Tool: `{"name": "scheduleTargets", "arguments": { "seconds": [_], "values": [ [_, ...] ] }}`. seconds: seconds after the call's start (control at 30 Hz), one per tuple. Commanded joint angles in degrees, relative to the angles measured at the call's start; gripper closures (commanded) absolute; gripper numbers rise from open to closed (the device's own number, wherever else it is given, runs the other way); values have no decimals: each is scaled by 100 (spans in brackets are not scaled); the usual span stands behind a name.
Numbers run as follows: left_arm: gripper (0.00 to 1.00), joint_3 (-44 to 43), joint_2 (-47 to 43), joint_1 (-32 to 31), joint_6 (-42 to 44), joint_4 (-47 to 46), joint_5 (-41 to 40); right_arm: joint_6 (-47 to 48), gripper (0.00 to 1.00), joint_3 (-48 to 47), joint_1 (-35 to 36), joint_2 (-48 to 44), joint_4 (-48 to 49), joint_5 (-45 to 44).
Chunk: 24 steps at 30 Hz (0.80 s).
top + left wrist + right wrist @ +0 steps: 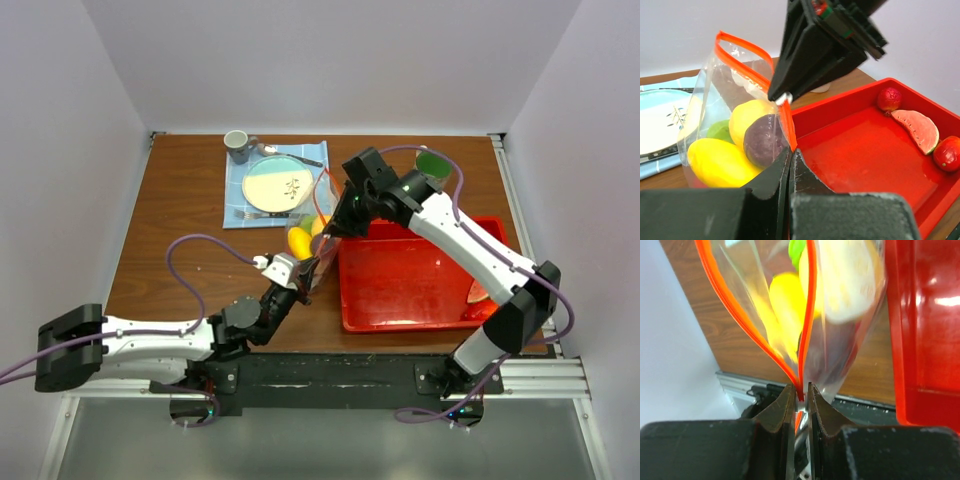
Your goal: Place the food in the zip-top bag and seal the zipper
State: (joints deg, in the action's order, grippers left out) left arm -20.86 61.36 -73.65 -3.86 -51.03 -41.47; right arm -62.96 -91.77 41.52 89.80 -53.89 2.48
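Note:
My right gripper next pulls the white slider outward to the orange zipper's far end (pixel 325 169). It then lets go there, because the bag's opening still gapes along that part of the zipper.
The zip-top bag (pixel 730 75) stands upright between my two grippers, just left of the red tray (pixel 400 290). Inside it lies food: yellow pieces (pixel 715 160), a dark purple one (pixel 765 140) and a green one (pixel 720 131). Its orange zipper (pixel 742 50) gapes open along most of the mouth. My left gripper (pixel 790 152) is shut on the zipper's near end. My right gripper (pixel 801 392) pinches the same strip (pixel 810 305) a little higher, jaws closed on it. From above, both grippers (pixel 308 265) (pixel 333 228) meet at the bag's right edge.
Along the tray's right side lie a watermelon slice (pixel 917 130) and two red fruits (pixel 889 98) (pixel 947 152). A plate (pixel 278 185) on a blue mat, a grey mug (pixel 238 146) and a green-filled cup (pixel 432 163) stand at the back.

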Motion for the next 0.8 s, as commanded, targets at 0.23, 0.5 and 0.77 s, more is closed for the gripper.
{"name": "scheduleTargets", "arguments": {
  "seconds": [0.23, 0.5, 0.77],
  "values": [
    [100, 126, -914, -115, -176, 576, 105, 1056, 96, -1501, -671, 1188, -78, -705],
    [100, 188, -1469, -124, -308, 1208, -54, 1435, 96, -2688, -996, 2173, -210, -1065],
    [100, 258, -1917, -115, -344, 1648, -387, 1602, 95, -3601, -1163, 2814, -280, -1110]
  ]
}}
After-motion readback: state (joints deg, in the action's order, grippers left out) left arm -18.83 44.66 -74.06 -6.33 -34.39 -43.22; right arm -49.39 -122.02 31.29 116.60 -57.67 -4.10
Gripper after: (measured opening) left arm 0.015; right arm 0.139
